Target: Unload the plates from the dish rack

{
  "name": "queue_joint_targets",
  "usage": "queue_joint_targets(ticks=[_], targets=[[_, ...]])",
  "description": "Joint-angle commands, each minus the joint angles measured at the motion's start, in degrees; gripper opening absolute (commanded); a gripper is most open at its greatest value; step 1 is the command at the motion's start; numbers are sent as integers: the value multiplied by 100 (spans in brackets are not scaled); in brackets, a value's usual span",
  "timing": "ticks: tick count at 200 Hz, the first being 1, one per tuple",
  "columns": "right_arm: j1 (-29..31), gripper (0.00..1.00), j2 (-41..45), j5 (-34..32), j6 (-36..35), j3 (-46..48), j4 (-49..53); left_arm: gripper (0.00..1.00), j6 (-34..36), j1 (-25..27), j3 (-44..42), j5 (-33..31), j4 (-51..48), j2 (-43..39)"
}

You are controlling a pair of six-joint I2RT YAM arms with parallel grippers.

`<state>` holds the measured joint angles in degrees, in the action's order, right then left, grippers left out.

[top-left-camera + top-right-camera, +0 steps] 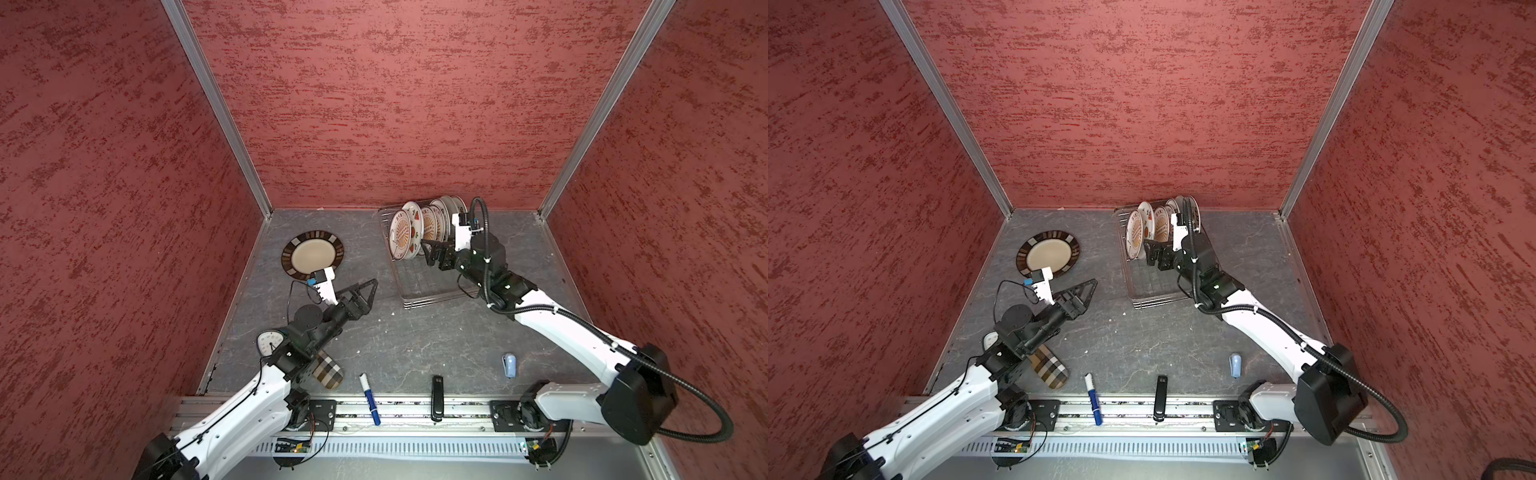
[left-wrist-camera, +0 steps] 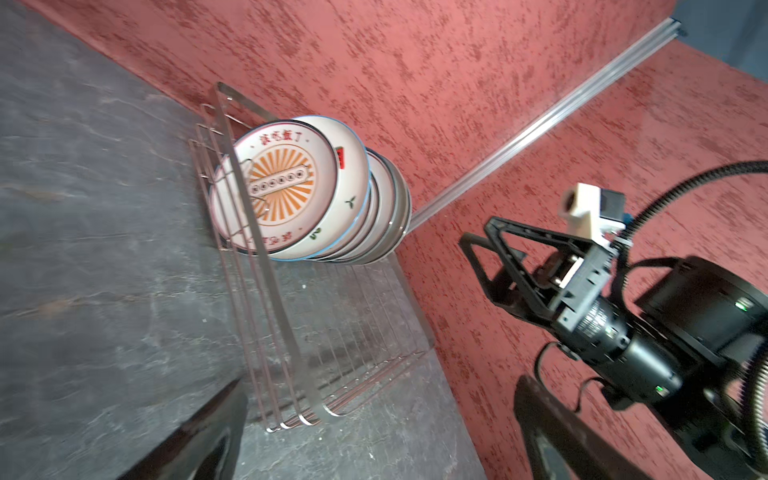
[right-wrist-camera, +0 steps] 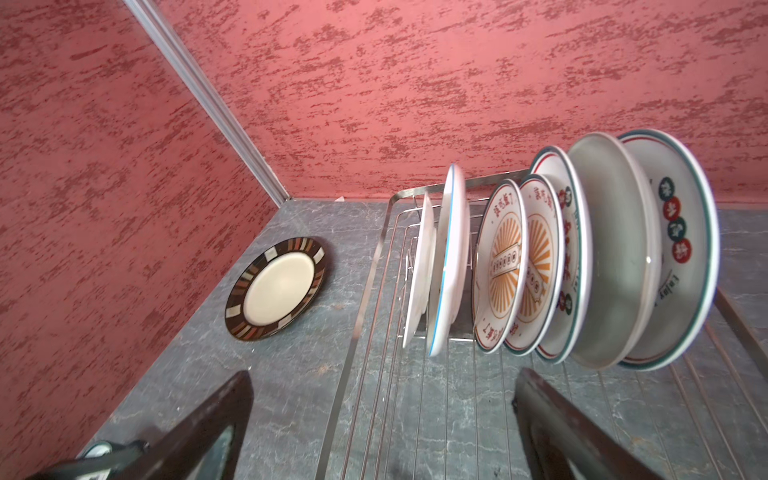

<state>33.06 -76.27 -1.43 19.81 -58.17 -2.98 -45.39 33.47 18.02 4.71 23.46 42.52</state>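
Note:
The blue-rimmed plate's near rim [image 3: 441, 296] stands edge-on, outward of the right gripper and toward the flat plate, so the right gripper should next ease outward and sideways to straddle it.
The dish rack [image 1: 424, 286] [image 1: 1154, 286] stands at the back right of the table. Several plates [image 1: 401, 232] [image 3: 500, 266] [image 2: 282, 187] stand upright at its far end, white with orange sunburst centres. A dark-rimmed plate [image 1: 311, 257] [image 1: 1048, 254] [image 3: 276, 289] lies flat on the table to the rack's left. My right gripper [image 1: 428, 249] [image 1: 1150, 249] [image 3: 382, 382] is open and empty, low over the rack just in front of the plates. My left gripper [image 1: 370, 289] [image 1: 1091, 286] [image 2: 378, 386] is open and empty, above the table between the flat plate and the rack.
A small white-faced clock [image 1: 269, 341] and a plaid pouch [image 1: 328, 370] lie by the left arm. A blue marker [image 1: 370, 399], a black stapler [image 1: 437, 397] and a pale blue object [image 1: 510, 365] lie near the front rail. Red walls close in three sides.

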Motion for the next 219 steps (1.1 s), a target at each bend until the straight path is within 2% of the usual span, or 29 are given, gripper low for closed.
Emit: queue_joint_targets(ticks=[1,46,72,107,130,175,206,219], targets=[[-62,92,-207,211,55,-352,58,99,318,170,322,279,322,356],[-156,85,-966,-171,-119,-937,206,99,432,188,889,474,808,1428],[-250,67,-1533,-474,-321,-1566,526,99,402,135,928,168,1193,1759],[-351,65,-2435,-387,-529,-2530,1151,99,487,81,1004,-160,1396,2055],[-370,52,-2785,-758,-526,-2845,1261,99,437,45,1105,27,1547,2366],[-423,48,-3425,-771,-648,-3621,1762,99,135,47,1133,225,2102,3047],[-406,41,-3728,-1086,-638,-3859,1809,100,137,2,1379,264,2176,3460],[-406,34,-3798,-1096,-646,-3880,1750,99,120,-8,1433,309,2222,3586]])
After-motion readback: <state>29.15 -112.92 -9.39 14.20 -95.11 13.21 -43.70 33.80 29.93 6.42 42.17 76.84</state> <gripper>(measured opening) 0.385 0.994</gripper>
